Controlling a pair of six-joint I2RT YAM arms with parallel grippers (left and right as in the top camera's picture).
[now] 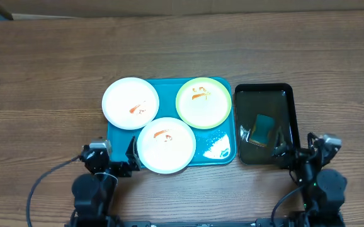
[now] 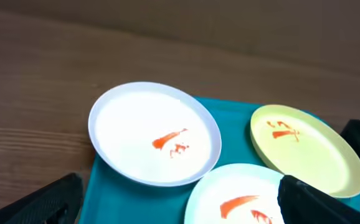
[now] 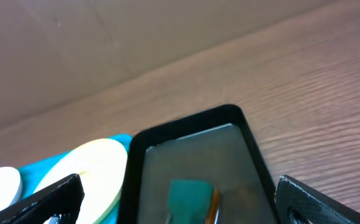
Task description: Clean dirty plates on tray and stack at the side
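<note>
The teal sponge (image 1: 262, 129) (image 3: 192, 202) lies flat in the black tray beyond my open fingertips, so next my right gripper will go outward over it, tips down, and lower around its middle.
The teal tray (image 1: 167, 88) lies mid-table and carries three plates smeared with orange-red sauce. A white plate (image 1: 130, 103) overhangs the tray's far left corner. The lime-green plate (image 1: 203, 102) is at the far right, and a second white plate (image 1: 166, 145) hangs over the front rim. My left gripper (image 1: 122, 161) hovers open at the tray's front left corner, fingers (image 2: 49, 199) spread wide with nothing between them. My right gripper (image 1: 292, 152) is open too, just in front of the black tray's near right corner, empty, with its fingertips (image 3: 320, 202) far apart.
A black tray (image 1: 264, 87) sits right of the teal tray and holds a teal sponge (image 1: 263, 128) with an orange underside in shallow water. Bare wooden table (image 1: 43, 94) stretches to the left and far side. A wet glare patch (image 1: 216, 148) marks the teal tray's front right.
</note>
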